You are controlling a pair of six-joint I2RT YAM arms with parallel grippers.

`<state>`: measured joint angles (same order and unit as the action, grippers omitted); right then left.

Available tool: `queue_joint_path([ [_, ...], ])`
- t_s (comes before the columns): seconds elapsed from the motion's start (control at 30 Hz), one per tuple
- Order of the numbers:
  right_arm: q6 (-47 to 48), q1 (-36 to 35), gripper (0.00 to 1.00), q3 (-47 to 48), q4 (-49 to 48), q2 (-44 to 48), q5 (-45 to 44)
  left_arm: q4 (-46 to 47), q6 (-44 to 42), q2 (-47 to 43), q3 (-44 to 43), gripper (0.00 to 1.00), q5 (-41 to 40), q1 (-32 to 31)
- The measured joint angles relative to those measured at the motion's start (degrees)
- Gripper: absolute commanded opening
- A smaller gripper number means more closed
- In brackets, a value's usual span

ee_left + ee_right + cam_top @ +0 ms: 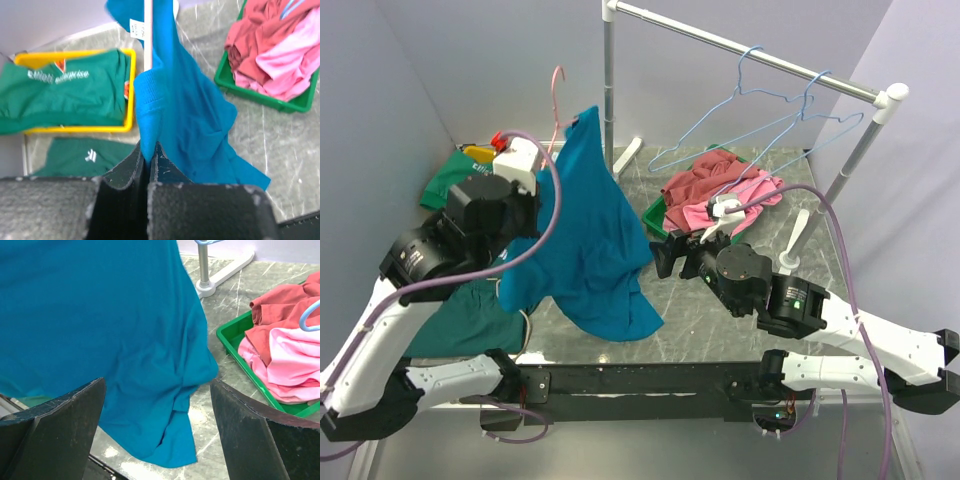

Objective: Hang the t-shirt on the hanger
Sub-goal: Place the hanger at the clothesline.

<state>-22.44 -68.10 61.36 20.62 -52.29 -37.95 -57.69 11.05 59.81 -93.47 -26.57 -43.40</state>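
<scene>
My left gripper moves outward next, brings the pink hanger's hook onto the bar's bare end [636, 12] and releases the t-shirt's fold, since the hook is still off the bar.
The teal t-shirt [585, 240] hangs in the air left of centre, with its lower hem trailing on the table. The pink hanger [557, 95] rises above its top edge, hook up. In the left wrist view the hanger's wire [148, 40] runs down into a fold of the t-shirt [185, 115]. My left gripper [149, 150] is shut on that fold; from above, my left gripper [535, 200] is partly hidden by the cloth. My right gripper [665, 255] stands open just right of the shirt. Nothing is between the jaws of my right gripper [157, 385], and the t-shirt [100, 315] hangs in front of them.
A green tray [658, 215] of pink and maroon clothes sits right of the shirt. A yellow tray [131, 90] holds a green garment, and another green garment [460, 320] lies at the near left. The rack rail [750, 50] carries light blue hangers [750, 110]; its post [609, 80] stands behind the shirt.
</scene>
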Motion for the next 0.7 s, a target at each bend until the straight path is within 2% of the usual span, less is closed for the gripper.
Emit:
queue_joint_path([
  [0.23,-1.55,0.0,0.92,-1.95,0.09,0.09,0.5,0.0,-8.79,8.7,-10.97,0.01,2.1,4.26],
  [0.4,-3.28,0.0,0.91,-4.57,-0.37,0.11,2.49,-0.44,-13.62,13.94,-17.59,0.01,6.86,8.63],
  [0.7,-6.49,0.0,0.83,-13.73,-7.23,-4.76,11.76,-1.14,-17.94,17.2,-21.66,0.01,16.87,9.73],
])
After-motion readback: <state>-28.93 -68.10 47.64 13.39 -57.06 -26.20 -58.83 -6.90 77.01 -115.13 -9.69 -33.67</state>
